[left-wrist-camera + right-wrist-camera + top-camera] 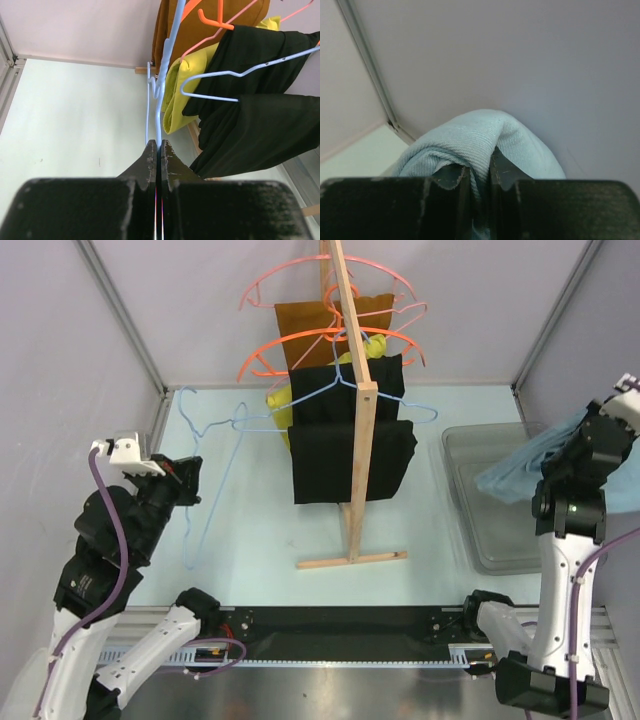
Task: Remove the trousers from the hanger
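My right gripper needs to go down next into the grey bin, which is below it and to its left in the top view, and let go of the trousers, as the hanger is bare.
The hanger (218,429), a thin light-blue wire one, hangs bare at the left of the rack, with no cloth on it. My left gripper (188,483) is shut on its wire; in the left wrist view the wire (160,105) runs up from between the closed fingertips (160,146). The sky-blue trousers (520,470) hang bunched from my right gripper (582,430), high above the grey bin at the right. In the right wrist view the gripper (480,169) is shut on a fold of the trousers (470,135), near the right wall.
A wooden rack (355,410) stands in the middle with black garments (350,455), a brown one (310,325), a yellow one (175,90) and orange and pink hangers (300,350). A second light-blue hanger (225,75) carries a black garment. A grey bin (480,530) sits at right.
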